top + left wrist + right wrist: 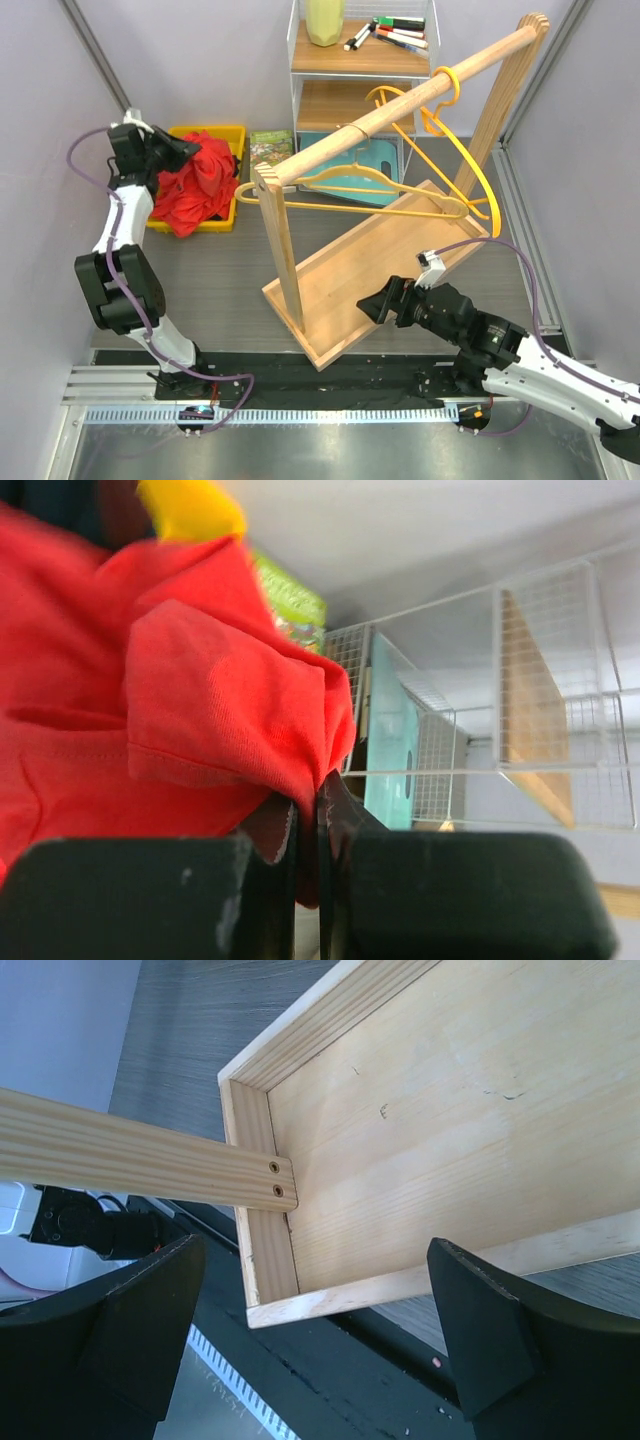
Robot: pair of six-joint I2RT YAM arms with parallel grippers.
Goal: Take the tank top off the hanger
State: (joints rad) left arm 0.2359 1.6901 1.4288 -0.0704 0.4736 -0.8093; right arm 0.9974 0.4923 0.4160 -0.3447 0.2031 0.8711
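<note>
My left gripper should next go down onto the bunched red fabric (205, 185) in the yellow bin (228, 132) and let go of the fold, because the rest of the tank top is there.
The red tank top (195, 185) lies bunched in and over a yellow bin (228, 132) at the back left, off any hanger. My left gripper (188, 153) is shut on a fold of it; in the left wrist view the fabric (150, 710) is pinched between the jaws of that gripper (308, 865). Two empty yellow hangers (395, 200) hang on the wooden rail (400, 105) of the rack. My right gripper (380, 303) is open and empty over the near corner of the rack's wooden base (370, 265); the right wrist view shows this gripper (315, 1260) above the base (450, 1110).
The rack's near post (282, 250) stands at the middle and its far post (505, 90) at the back right. A white wire shelf (350, 62) at the back holds markers (400, 35) and a pale vase (324, 20). A teal board (385, 165) and a green packet (271, 147) stand beside it.
</note>
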